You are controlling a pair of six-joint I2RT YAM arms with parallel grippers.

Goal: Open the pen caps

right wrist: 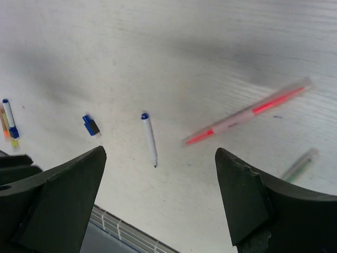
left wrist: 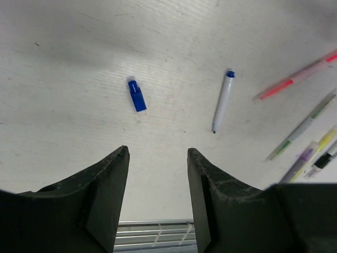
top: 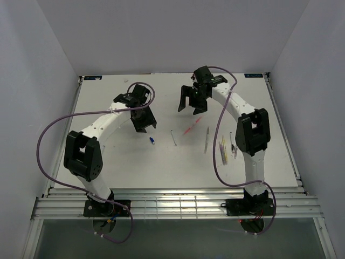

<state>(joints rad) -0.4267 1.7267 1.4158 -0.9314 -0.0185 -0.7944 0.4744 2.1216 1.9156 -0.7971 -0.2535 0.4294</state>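
Next, my right gripper turns more in line with the slanted red-pink pen, then goes down and back onto its pale middle [top: 192, 125] [right wrist: 233, 121].
A blue pen cap [top: 152, 141] lies loose on the white table, also in the left wrist view [left wrist: 137, 95] and the right wrist view [right wrist: 90, 125]. Next to it lies an uncapped white pen with a blue end [top: 173, 138] [left wrist: 222, 101] [right wrist: 149, 138]. A red-pink pen [top: 191, 128] [left wrist: 295, 79] [right wrist: 247, 112] lies further right. My left gripper [top: 144, 127] [left wrist: 158, 153] is open and empty, above the table just behind the blue cap. My right gripper [top: 190, 109] [right wrist: 160, 153] is wide open and empty, above the table behind the red-pink pen.
A grey-green pen [top: 207, 139] [left wrist: 303, 126] [right wrist: 300, 164], yellow pens [top: 224, 148] [left wrist: 321, 142] and a black-tipped pen [top: 233, 144] lie together at the right by the right arm. Metal rails [top: 172, 202] run along the table's near edge.
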